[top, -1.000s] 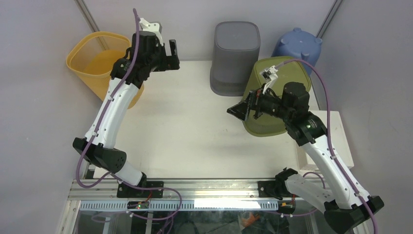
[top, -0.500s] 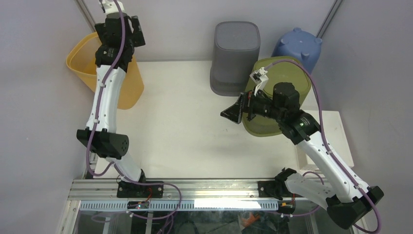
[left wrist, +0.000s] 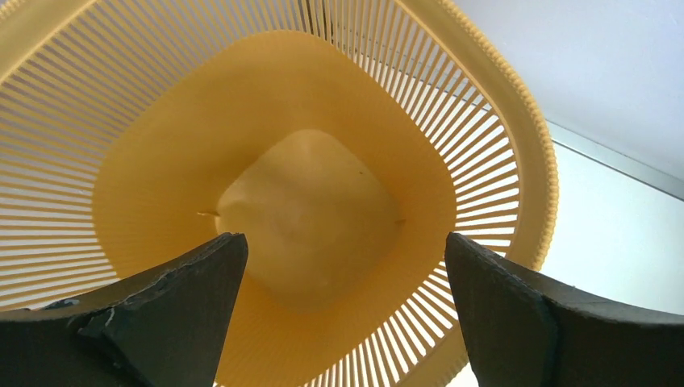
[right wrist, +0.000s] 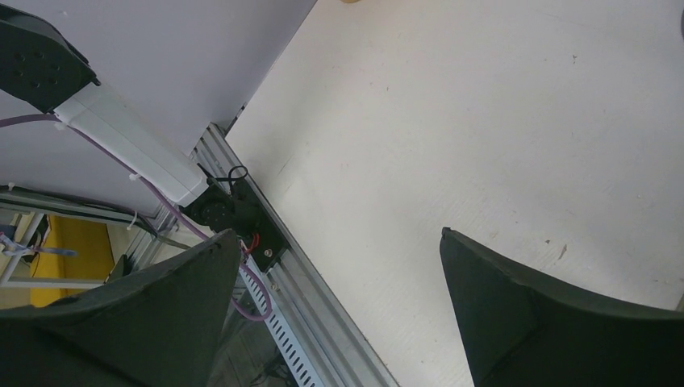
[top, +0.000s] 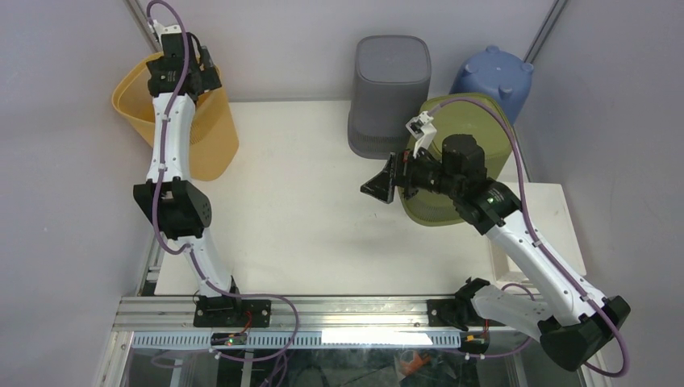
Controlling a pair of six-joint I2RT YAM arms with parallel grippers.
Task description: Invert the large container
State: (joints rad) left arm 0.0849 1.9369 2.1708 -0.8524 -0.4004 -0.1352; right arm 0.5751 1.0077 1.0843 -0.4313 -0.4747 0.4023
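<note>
Next, my left gripper turns and shifts to its right in the top view, straddling the thin edge of the basket rim facing the grey bin (left wrist: 527,247).
A large yellow slatted basket (top: 211,137) stands mouth-up at the table's far left corner, leaning a little. My left gripper (top: 184,81) hangs over its mouth, pointing down into it. In the left wrist view the basket's empty inside (left wrist: 314,201) fills the frame, and my left gripper (left wrist: 340,242) is open, touching nothing. My right gripper (top: 379,184) is open and empty, in the air over the middle right of the table. In the right wrist view it (right wrist: 337,234) faces the bare tabletop.
A grey bin (top: 389,89) stands bottom-up at the back centre. An olive-green bin (top: 468,121) sits under my right arm and a blue tub (top: 494,76) behind it. The white table (top: 298,218) ends at a metal rail (right wrist: 323,306) at the near edge.
My left arm has swung left from the table's back edge, and its gripper now points down into the yellow basket. My right gripper has drifted a little left.
</note>
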